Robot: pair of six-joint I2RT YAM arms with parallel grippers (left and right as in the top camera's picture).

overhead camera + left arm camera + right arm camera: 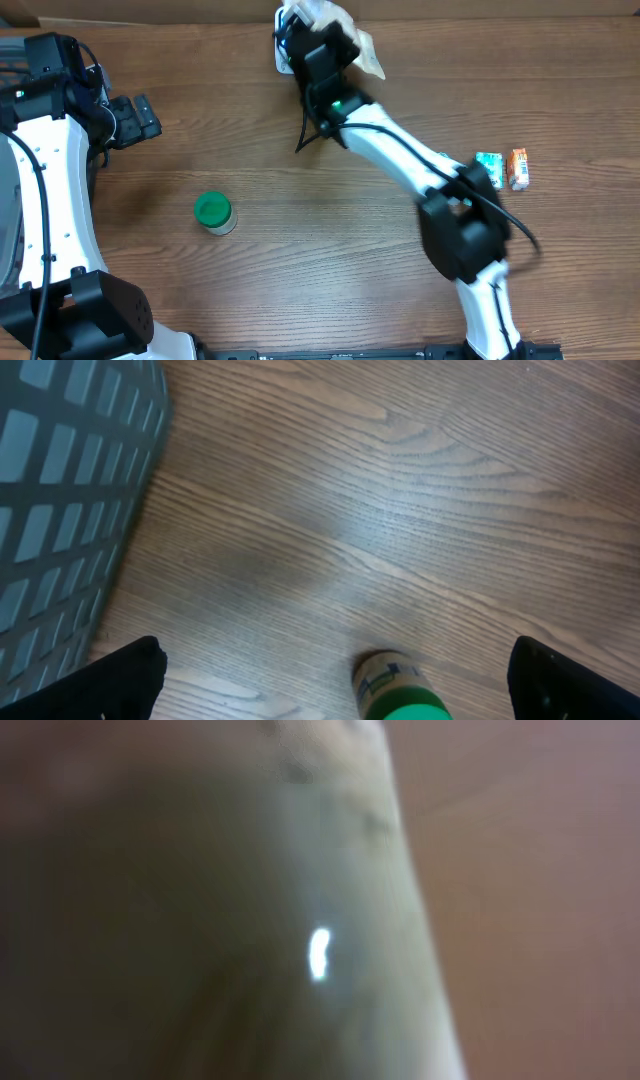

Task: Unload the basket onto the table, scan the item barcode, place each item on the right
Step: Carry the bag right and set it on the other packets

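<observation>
The robot's right gripper should swing back and to the right in the overhead view, then go down over the teal and orange packets (503, 169), because items are already grouped there.
My right gripper (293, 38) reaches to the table's far edge and is shut on a crumpled white plastic packet (338, 22). The packet sticks out above and to the right of the fingers. In the right wrist view the pale packet (330, 920) fills the frame as a blur, and the fingers are hidden there. No barcode shows on it. My left gripper (152, 118) hovers open over the left side of the table and holds nothing. In the left wrist view the left gripper (338, 680) has its black fingertips (130, 678) wide apart.
A small jar with a green lid (213, 212) stands left of centre, also seen as the jar (400, 692) between my left fingers' span. Two small packets, teal (488, 168) and orange (518, 168), lie at the right. A grey mesh basket (60, 490) sits by the left arm.
</observation>
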